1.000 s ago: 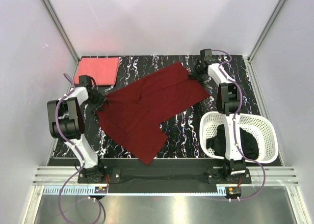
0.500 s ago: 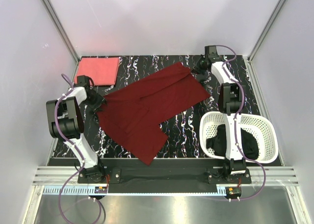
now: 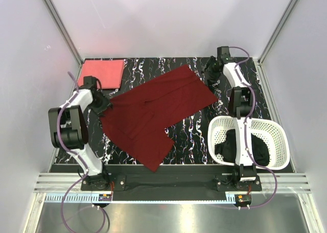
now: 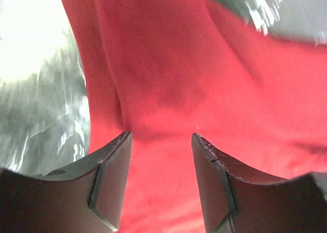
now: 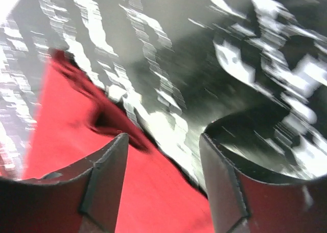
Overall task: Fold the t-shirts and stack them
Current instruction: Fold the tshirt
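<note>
The near sleeve overhangs the table's edge, so my left gripper swings back and to the right in the top view, down onto the near sleeve's end (image 3: pixel 162 159) next.
A dark maroon t-shirt (image 3: pixel 153 110) lies spread flat and slantwise across the middle of the table. My left gripper (image 3: pixel 104 106) is at its left edge; in the left wrist view its jaws (image 4: pixel 161 136) stand open just above the red cloth (image 4: pixel 194 79), holding nothing. My right gripper (image 3: pixel 210 73) is at the shirt's far right corner; in the right wrist view it (image 5: pixel 163 138) is open over the cloth's edge (image 5: pixel 76 120) and the marble top. A coral pink t-shirt (image 3: pixel 102 73) lies folded at the back left. A black t-shirt (image 3: pixel 253 152) sits in the basket.
The white lattice basket (image 3: pixel 278 136) stands at the front right, close beside the right arm. The table (image 3: pixel 153 69) is black marble with white veins. Metal corner posts and white walls close in the table on three sides.
My right gripper has opened and let go of the shirt's far corner, drifting slightly right. My left gripper has opened a little wider. The maroon shirt has hardly moved.
</note>
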`<state>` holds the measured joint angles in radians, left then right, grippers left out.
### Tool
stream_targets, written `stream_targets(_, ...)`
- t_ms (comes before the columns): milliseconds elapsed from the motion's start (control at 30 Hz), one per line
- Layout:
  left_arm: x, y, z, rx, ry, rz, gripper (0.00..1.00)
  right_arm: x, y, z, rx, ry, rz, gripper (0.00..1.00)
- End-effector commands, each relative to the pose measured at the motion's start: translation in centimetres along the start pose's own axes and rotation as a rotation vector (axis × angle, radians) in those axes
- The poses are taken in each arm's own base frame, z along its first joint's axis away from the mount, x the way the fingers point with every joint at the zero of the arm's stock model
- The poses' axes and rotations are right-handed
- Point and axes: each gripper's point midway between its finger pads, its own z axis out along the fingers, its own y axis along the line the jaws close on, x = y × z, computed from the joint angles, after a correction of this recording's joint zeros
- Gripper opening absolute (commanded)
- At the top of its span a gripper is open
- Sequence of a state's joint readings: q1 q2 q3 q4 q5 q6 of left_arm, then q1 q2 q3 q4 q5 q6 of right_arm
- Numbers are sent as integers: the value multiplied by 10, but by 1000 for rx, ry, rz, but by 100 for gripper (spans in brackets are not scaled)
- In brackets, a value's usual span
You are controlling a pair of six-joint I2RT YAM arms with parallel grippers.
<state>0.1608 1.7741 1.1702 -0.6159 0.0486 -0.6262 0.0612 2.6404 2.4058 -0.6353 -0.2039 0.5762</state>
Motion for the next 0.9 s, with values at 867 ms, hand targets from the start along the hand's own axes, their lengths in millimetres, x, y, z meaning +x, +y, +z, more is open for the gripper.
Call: stream_targets(867, 367, -28, -119, 76, -16, 1163, 44, 80, -39, -204, 154, 171, 10, 60)
